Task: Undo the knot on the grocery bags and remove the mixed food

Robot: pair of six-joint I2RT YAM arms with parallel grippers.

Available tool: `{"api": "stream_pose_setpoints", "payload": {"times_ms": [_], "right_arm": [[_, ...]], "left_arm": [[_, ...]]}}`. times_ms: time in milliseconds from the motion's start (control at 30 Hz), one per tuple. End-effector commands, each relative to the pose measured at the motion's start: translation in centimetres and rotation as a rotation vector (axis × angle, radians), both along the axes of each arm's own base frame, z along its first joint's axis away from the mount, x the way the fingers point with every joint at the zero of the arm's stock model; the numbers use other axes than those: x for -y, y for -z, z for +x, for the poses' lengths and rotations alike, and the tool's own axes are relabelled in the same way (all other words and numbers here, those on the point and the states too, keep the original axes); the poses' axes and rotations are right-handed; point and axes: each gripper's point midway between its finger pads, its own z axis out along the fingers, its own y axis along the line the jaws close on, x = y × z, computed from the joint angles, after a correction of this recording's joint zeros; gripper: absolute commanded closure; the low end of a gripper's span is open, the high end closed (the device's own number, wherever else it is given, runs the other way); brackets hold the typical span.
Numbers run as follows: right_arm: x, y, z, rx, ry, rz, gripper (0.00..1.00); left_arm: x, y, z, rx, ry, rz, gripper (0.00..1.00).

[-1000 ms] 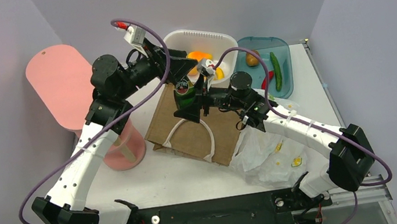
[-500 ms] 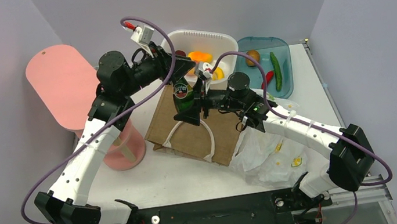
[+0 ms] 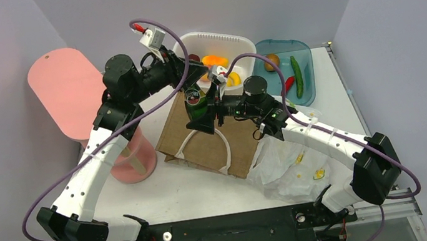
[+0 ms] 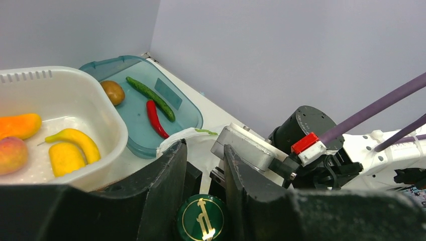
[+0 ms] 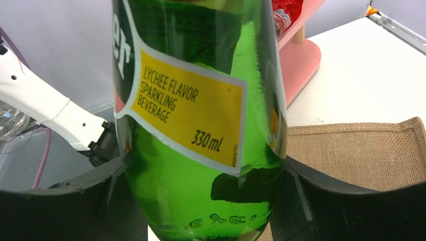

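Note:
The top of the pink stand is bare, so the robot's left gripper needs to carry the bottle point(image 3: 198, 104) up and to the left in the top view and let go of it there.
A green glass bottle point(image 3: 198, 104) with a yellow label point(image 5: 191, 108) hangs above the brown bag. My right gripper point(image 3: 206, 116) is shut on its lower body point(image 5: 201, 201). My left gripper point(image 3: 194, 85) has come from the left, and its two fingers press the bottle's green cap point(image 4: 202, 221) from either side point(image 4: 205, 148). A crumpled white grocery bag point(image 3: 293, 166) with yellow marks lies under the right arm. The cucumber point(image 3: 297, 76) and the red pepper point(image 3: 287, 85) lie in the blue tray. A peach-coloured fruit point(image 4: 11, 154) rests in the white basin.
A flat brown bag point(image 3: 214, 145) with white handles lies mid-table. The white basin point(image 3: 216, 34) holds orange and yellow fruits. The blue tray point(image 3: 304, 51) also holds a brown fruit point(image 3: 271, 62). A pink stand point(image 3: 68, 90) rises at the left.
My left gripper has moved in over the bottle's top and closed its fingers onto the cap. The right gripper keeps its hold on the bottle, nearly in place.

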Motion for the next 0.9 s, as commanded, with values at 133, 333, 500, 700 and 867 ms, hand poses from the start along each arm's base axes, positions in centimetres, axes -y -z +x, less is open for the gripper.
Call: {"api": "stream_pose_setpoints", "payload": {"times_ms": [133, 333, 500, 700, 867], "right_arm": [[0.2, -9.1, -0.1, 0.233, -0.001, 0.18, 0.77], [0.7, -8.8, 0.5, 0.209, 0.031, 0.177, 0.34], [0.9, -8.3, 1.1, 0.196, 0.058, 0.163, 0.18], [1.1, -7.7, 2.1, 0.169, 0.09, 0.149, 0.13], [1.4, -7.1, 2.7, 0.154, 0.108, 0.136, 0.12]], "left_arm": [[-1.3, -4.8, -1.7, 0.069, 0.017, -0.072, 1.0], [-2.4, -8.5, -1.7, 0.166, 0.008, -0.092, 1.0], [-2.9, -9.4, -1.2, 0.22, -0.034, -0.073, 1.0], [-4.1, -10.9, 0.1, 0.254, -0.086, -0.088, 1.0], [-5.1, -11.8, 1.0, 0.285, -0.133, -0.082, 1.0]]}}
